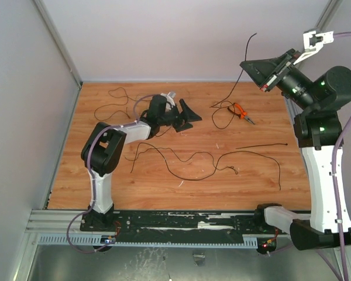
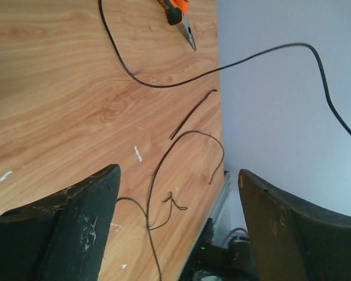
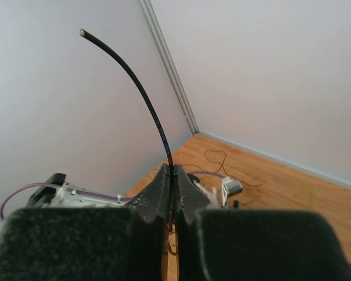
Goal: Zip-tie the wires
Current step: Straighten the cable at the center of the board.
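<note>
My left gripper moves across to the right in the top view next, open fingers astride the hanging wire, since the hanging wire's near bend (image 1: 218,126) (image 2: 158,86) lies there.
The wires are thin black strands spread over the wooden table (image 1: 105,193). One long strand (image 1: 187,175) snakes across the middle, and a short straight piece (image 1: 260,145) lies to the right. My right gripper (image 1: 245,63) is raised high at the back right, shut on a wire (image 3: 146,96) whose free end curves up past the fingertips; the rest hangs down to the table (image 1: 231,91). My left gripper (image 1: 184,114) hovers low over the table's middle, open and holding nothing. In the left wrist view a strand (image 2: 155,181) lies on the wood between the spread fingers (image 2: 76,222).
Orange-handled pliers (image 1: 241,111) lie at the back right, by the hanging wire's lower end, and show again at the top of the left wrist view (image 2: 178,12). More wire loops (image 1: 114,102) lie at the back left. White walls close in the table on three sides.
</note>
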You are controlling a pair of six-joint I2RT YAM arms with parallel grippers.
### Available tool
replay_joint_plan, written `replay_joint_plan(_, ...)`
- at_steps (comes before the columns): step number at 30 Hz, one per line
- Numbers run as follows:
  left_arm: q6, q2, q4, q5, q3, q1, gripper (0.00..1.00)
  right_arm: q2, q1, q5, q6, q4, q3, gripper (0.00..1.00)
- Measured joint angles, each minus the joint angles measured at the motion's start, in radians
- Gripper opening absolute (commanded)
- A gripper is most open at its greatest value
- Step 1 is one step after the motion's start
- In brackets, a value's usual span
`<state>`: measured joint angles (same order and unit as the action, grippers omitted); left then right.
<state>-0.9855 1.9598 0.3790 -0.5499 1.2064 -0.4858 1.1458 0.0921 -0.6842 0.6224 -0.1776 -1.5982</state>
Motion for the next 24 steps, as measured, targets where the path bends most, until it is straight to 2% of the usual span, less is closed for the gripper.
replay_joint_plan(9,-0.187,0.121,0.086,0.031,0.073,-0.082,0.87,-0.058,0.000,-0.034,0.003,0.024,-0.059,0.00)
replay_joint_plan(17,-0.260,0.193,0.117,0.102,0.174,-0.145,0.86,-0.076,0.000,-0.087,0.032,0.077,-0.062,0.00)
replay_joint_plan(24,-0.317,0.242,0.127,0.174,0.181,-0.188,0.86,-0.074,0.000,-0.093,0.064,0.104,-0.043,0.00)
